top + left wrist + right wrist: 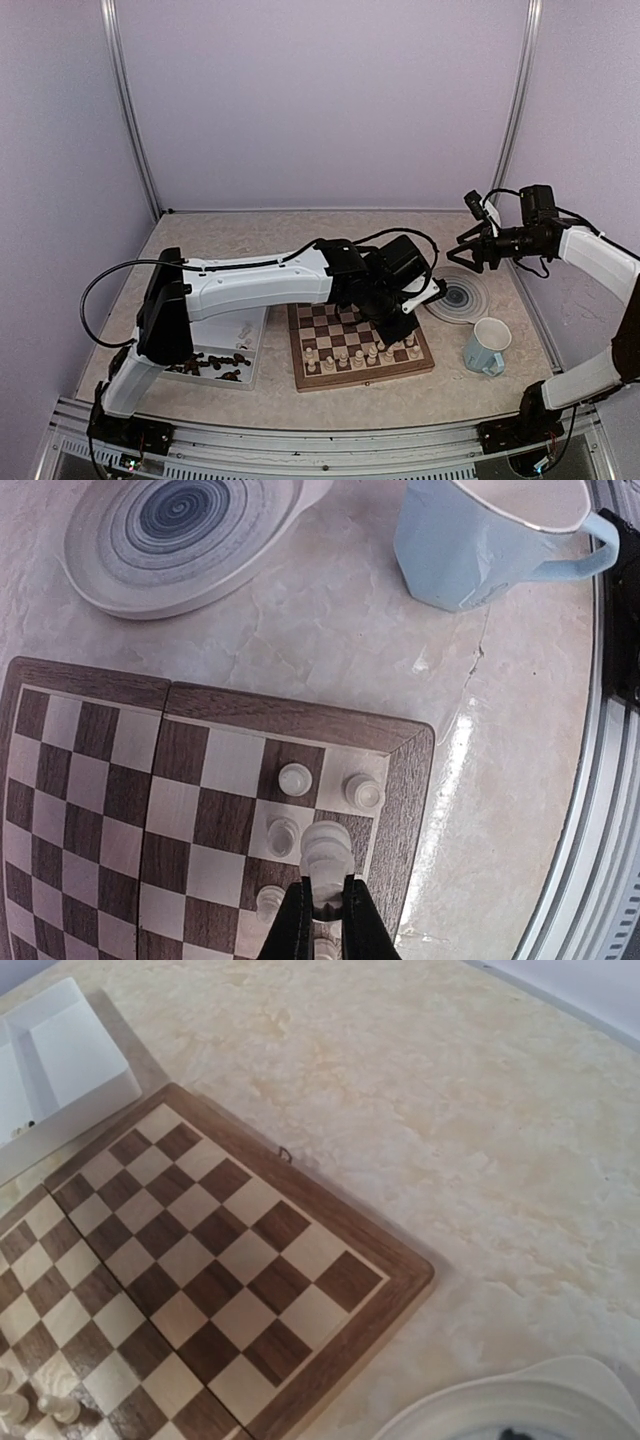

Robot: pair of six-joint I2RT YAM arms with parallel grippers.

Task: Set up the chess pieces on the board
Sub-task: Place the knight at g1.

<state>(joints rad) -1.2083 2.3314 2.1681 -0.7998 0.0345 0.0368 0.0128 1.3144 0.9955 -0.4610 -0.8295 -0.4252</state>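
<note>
The dark edge-row square (401, 356) (343, 841) beside the corner piece is still empty, so I will lower the pale piece in my left gripper onto it next.
The board (345, 380) lies mid-table with several pale chess pieces (360, 355) on its two near rows. My left gripper (400, 325) reaches over the board's right end. In the left wrist view it (323, 890) is shut on a pale piece (327, 848), held over the edge row near the corner, beside standing pale pieces (295, 778). Dark pieces (215, 365) lie in the white tray (255, 340). My right gripper (468, 255) hangs high over the plate, its fingers spread and empty. Its wrist view shows no fingers, but it does show the board's bare far corner (330, 1210).
A round grey-ringed plate (458, 297) lies right of the board, also in the left wrist view (180, 535). A pale blue mug (487, 347) stands near it, also in the left wrist view (480, 540). The white tray shows in the right wrist view (60, 1055).
</note>
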